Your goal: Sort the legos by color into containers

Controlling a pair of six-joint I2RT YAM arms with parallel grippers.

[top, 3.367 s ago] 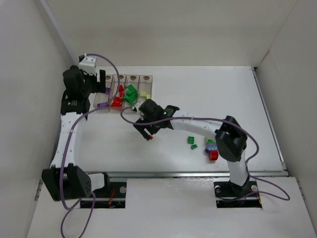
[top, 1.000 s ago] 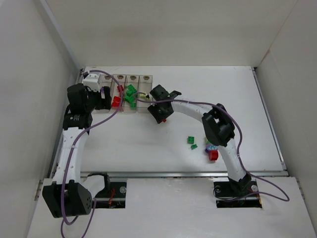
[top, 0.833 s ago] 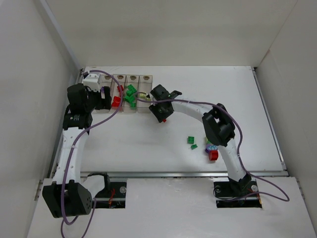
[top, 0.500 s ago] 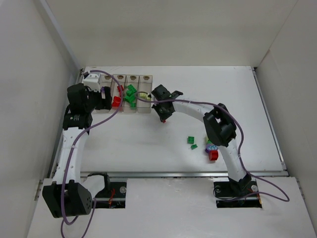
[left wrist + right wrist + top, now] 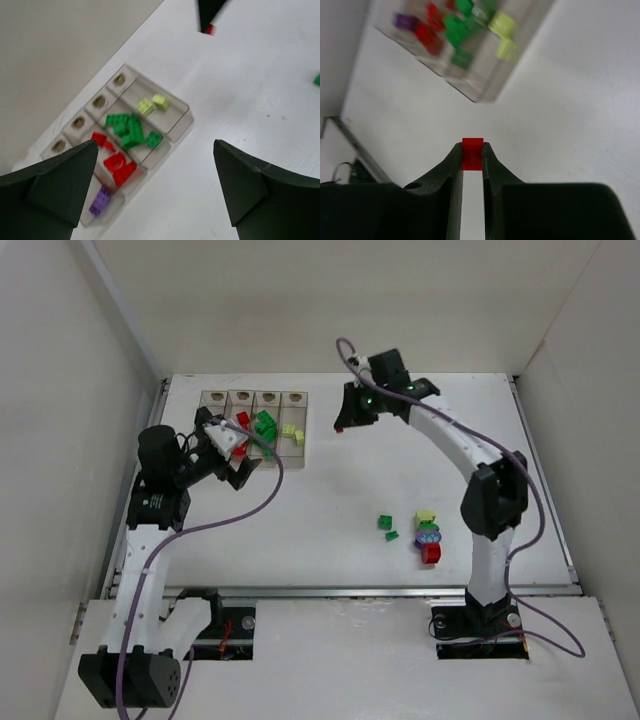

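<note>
My left gripper moves across the pale yellow legos' bin onto the red lego at my right gripper's fingers next, as it's open and nearer the red bin.
The containers (image 5: 296, 450) are a row of clear bins at the back left. In the left wrist view the containers (image 5: 176, 118) hold a purple lego (image 5: 100, 201), red legos (image 5: 119, 166), green legos (image 5: 132, 131) and pale yellow legos (image 5: 153, 103), one colour per bin. My right gripper (image 5: 343, 424) hangs to the right of the row, shut on a small red lego (image 5: 472, 152) pinched at its fingertips. My left gripper (image 5: 232, 455) is open and holds nothing, raised near the row's front left corner.
Loose legos lie on the table at front right: two green (image 5: 386, 524), a pale yellow (image 5: 427, 515), a purple-and-green stack (image 5: 428, 535) and a red (image 5: 431, 554). White walls close in the table on three sides.
My right gripper has shut on the red lego and carried it from in front of the bins up and back to their right. My left gripper has pulled back from the row and opened wider.
</note>
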